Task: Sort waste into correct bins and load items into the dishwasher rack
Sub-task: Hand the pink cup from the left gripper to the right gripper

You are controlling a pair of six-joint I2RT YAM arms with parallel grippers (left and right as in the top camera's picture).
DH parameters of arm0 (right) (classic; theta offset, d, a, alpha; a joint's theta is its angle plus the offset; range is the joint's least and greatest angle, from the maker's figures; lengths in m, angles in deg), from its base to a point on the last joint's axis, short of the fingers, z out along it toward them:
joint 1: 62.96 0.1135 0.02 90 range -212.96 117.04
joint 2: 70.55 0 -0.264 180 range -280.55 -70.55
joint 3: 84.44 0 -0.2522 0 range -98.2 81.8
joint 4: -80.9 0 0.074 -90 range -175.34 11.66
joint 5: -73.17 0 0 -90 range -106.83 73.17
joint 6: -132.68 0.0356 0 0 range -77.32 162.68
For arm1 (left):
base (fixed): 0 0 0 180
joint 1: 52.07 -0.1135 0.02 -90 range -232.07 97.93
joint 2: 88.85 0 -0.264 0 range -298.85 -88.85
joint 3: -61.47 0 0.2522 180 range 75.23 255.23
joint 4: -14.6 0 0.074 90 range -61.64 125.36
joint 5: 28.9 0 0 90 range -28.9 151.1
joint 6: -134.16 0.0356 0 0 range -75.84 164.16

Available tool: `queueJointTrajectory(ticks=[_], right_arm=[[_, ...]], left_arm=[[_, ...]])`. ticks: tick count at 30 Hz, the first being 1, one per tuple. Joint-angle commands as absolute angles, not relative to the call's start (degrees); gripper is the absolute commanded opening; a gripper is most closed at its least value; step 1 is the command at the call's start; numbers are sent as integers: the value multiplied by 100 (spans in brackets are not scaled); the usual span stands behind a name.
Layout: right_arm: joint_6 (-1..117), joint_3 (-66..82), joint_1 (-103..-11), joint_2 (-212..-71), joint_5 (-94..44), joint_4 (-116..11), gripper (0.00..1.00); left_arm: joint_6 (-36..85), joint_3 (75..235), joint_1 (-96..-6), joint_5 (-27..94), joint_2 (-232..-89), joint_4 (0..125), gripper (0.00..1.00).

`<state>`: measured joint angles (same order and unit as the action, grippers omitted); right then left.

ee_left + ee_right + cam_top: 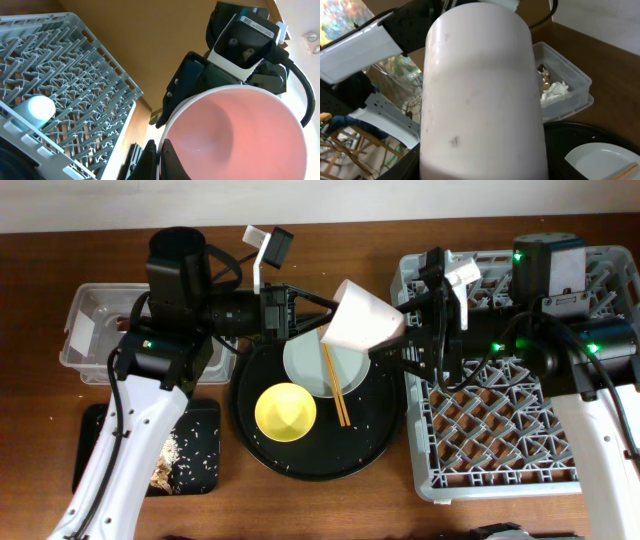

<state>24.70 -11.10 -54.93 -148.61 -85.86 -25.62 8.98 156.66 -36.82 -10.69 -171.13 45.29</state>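
Observation:
I will next swing my right gripper over the rack's far wires, away from the tray, tip it down and lower it to release the cup, as those pegs are empty.
The pale pink cup (358, 315) is held in the air over the round black tray, tilted on its side. My left gripper (161, 159) is shut on its rim, one finger inside. My right gripper (393, 332) straddles the cup's base end (480, 90), fingers against its sides. The white plate (305, 365) carries the wooden chopsticks (335, 385), with the yellow bowl (285, 410) beside it. The grey rack (500, 440) holds the light blue cup (36, 110). The clear tub (570, 80) holds the napkin (555, 92) and gold wrapper (543, 75). Food scraps with rice (185, 450) lie in the shallow black tray (205, 420).
The large round black tray (380, 430) sits between the clear tub (100, 330) on the left and the rack on the right. Both arms meet above the tray's far side. The plate also shows in the right wrist view (605, 160).

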Motion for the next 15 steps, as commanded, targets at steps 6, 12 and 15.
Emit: queueJointTrajectory(ticks=[6, 12, 15], right_arm=[[2492, -1136, -5635, -14947, -8191, -2780, 45], [2492, -1136, -5635, -14947, -8059, -2822, 44], [2492, -1136, -5635, -14947, -8051, -2841, 44]], left_arm=[[1580, 15670, -3593, -1310, -17089, 5681, 2], [1709, 15659, -3593, -1307, -17089, 5803, 2], [1707, 15659, -3593, -1285, -17089, 5803, 10]])
